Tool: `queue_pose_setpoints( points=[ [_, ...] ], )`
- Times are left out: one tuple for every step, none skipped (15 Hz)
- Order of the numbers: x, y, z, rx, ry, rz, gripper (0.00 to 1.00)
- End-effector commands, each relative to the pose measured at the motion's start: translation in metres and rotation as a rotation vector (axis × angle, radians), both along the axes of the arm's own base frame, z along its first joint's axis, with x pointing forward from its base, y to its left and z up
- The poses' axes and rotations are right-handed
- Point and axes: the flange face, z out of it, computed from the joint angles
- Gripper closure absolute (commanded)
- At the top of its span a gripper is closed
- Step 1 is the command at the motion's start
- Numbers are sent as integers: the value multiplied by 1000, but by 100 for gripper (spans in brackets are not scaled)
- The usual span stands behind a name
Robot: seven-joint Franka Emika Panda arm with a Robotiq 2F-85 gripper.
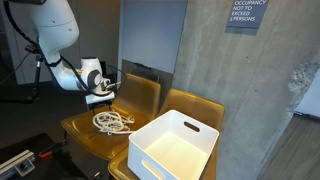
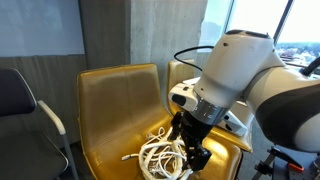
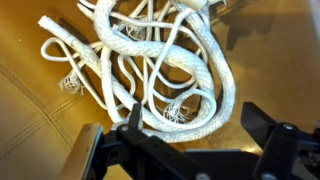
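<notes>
My gripper is above the near bend of the thick rope loop, so next I need to lower it with its fingers spread on either side.
A tangle of white rope (image 3: 160,60) with frayed ends lies on the seat of a mustard-yellow chair (image 2: 110,105). The same rope shows as a pale heap in both exterior views (image 1: 112,121) (image 2: 160,158). My gripper (image 3: 195,125) hangs just above the rope's near loops with its black fingers (image 3: 262,125) spread wide apart. One thick loop runs across the gap between the fingers, and neither finger presses on it. In an exterior view the gripper (image 2: 190,152) points down at the heap; in the exterior view from farther off the gripper (image 1: 100,98) sits right over the rope.
A white plastic bin (image 1: 172,145) stands on a neighbouring yellow chair (image 1: 195,105). A concrete wall (image 1: 235,70) rises behind. A black office chair (image 2: 20,110) stands beside the rope's chair, and the arm's white body (image 2: 240,70) looms over the seat.
</notes>
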Motion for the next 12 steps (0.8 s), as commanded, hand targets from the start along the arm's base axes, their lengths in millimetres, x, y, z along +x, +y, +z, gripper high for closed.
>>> queue_pose_setpoints(
  points=[
    [2, 7, -17, -103, -33, 143, 0],
    [0, 11, -22, -135, -39, 187, 0],
    [-4, 16, -27, -158, -44, 227, 0],
    [-7, 23, -33, -180, -49, 268, 0],
    [-12, 29, -39, -198, -51, 302, 0],
    [-16, 36, -43, -210, -51, 330, 0],
    [-19, 41, -47, -219, -52, 353, 0],
    [-22, 47, -50, -227, -51, 374, 0],
    [-25, 51, -54, -235, -50, 391, 0],
    [-26, 54, -58, -243, -50, 408, 0],
    [-28, 56, -62, -252, -48, 419, 0],
    [-28, 56, -66, -259, -45, 427, 0]
  ],
)
